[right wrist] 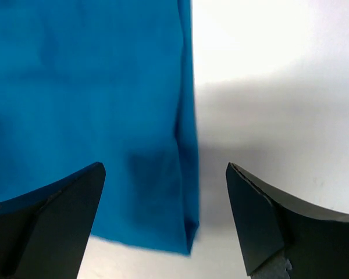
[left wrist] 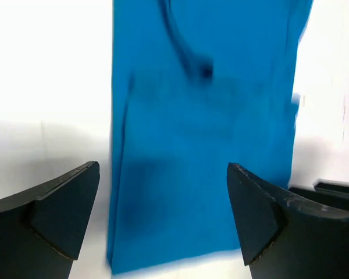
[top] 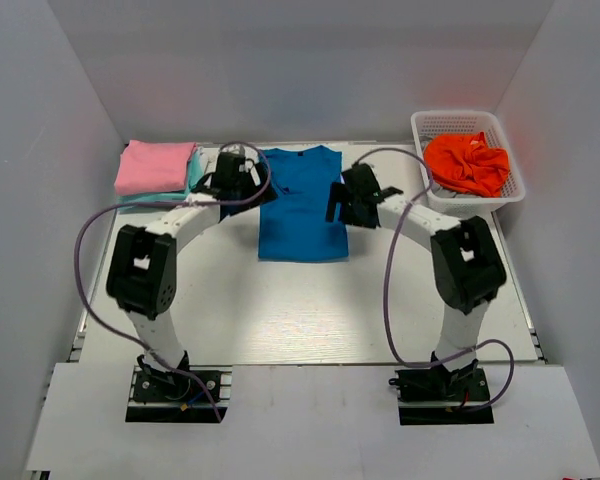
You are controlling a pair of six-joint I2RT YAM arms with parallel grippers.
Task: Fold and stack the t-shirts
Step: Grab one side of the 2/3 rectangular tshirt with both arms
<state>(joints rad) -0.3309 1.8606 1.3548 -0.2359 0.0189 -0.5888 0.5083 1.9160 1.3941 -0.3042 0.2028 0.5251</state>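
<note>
The long sides are already folded in. My left gripper will next move back and down onto the blue t-shirt's near corner (top: 262,257) (left wrist: 115,267) on the pink t-shirt's side.
A bright blue t-shirt (top: 300,210) with a dark collar lies flat mid-table, its sides folded in to a long rectangle. My left gripper (top: 250,185) hovers at its left edge near the collar, my right gripper (top: 338,200) at its right edge. In the left wrist view the left gripper (left wrist: 163,165) stands open above the blue t-shirt (left wrist: 203,145), holding nothing. The right gripper (right wrist: 165,165) is open too, over a folded corner of the blue t-shirt (right wrist: 81,104). A folded pink t-shirt (top: 155,165) rests on a pale teal t-shirt (top: 145,200) at the back left. An orange-red t-shirt (top: 467,162) sits crumpled in the basket.
A white lattice basket (top: 458,119) stands at the back right. White walls close in the table on three sides. Purple cables loop off both arms over the table.
</note>
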